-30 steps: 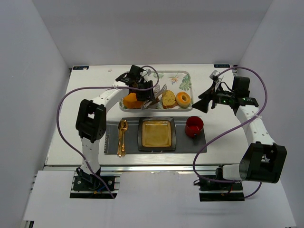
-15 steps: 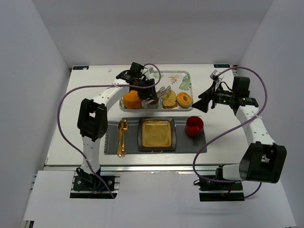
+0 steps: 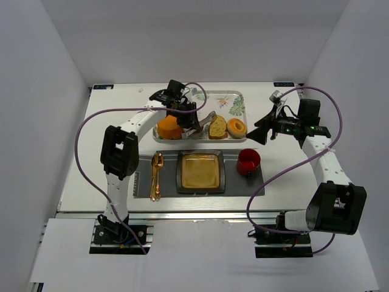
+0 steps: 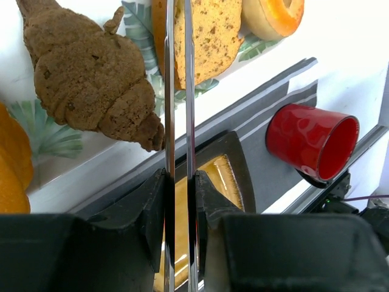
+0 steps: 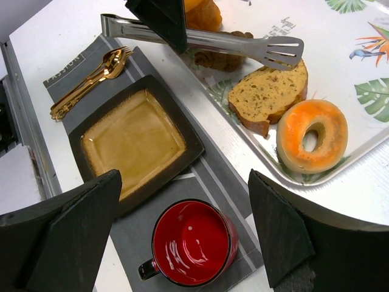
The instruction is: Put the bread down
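My left gripper should move back to bring tongs and bread slice (image 3: 217,128) over the square brown plate (image 3: 200,171) and let go of the bread slice, because that plate is back from the gripper.
The bread slice (image 3: 217,128) lies on the flowered tray (image 3: 222,97), between a brown croissant (image 4: 91,73) and an orange-glazed donut (image 3: 236,127). My left gripper (image 3: 182,113) is shut on metal tongs (image 3: 205,120). In the left wrist view the tongs (image 4: 176,91) run with their arms close together over the left edge of the bread slice (image 4: 209,36). In the right wrist view their slotted tip (image 5: 282,52) sits just above the slice (image 5: 267,94); I cannot tell if it touches. My right gripper (image 3: 261,131) is open and empty above the red cup (image 5: 191,243).
A square brown plate (image 3: 200,170) sits on a grey placemat (image 3: 243,185) in front of the tray, with the red cup (image 3: 248,162) to its right and gold cutlery (image 3: 156,173) to its left. Orange pastries (image 3: 169,128) fill the tray's left end.
My left gripper has moved the tongs slightly to the right and closed them at the left edge of the bread slice. The right arm has not moved.
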{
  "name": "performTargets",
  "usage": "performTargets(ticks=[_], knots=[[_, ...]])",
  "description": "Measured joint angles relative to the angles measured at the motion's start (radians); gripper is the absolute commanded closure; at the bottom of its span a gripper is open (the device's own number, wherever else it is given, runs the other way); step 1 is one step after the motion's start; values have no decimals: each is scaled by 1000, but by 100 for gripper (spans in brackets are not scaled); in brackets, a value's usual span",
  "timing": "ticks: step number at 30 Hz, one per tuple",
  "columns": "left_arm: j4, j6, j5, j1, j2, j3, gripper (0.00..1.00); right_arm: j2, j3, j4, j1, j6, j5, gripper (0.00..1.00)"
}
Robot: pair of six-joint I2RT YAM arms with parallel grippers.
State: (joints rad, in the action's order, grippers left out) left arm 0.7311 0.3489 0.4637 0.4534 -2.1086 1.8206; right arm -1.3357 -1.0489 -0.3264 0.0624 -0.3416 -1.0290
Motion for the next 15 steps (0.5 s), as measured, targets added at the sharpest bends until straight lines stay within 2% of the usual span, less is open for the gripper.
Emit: performTargets(ticks=[2,7,15], knots=[[-7,12,5,0,2,2,100,0,0,1,1,1,0,11],[-72,76,10,-19,65,-37,100,0,0,5,3,2,-4,11],[-175,128,47,-87,462,-262,100,0,0,8,3,2,-15,11]])
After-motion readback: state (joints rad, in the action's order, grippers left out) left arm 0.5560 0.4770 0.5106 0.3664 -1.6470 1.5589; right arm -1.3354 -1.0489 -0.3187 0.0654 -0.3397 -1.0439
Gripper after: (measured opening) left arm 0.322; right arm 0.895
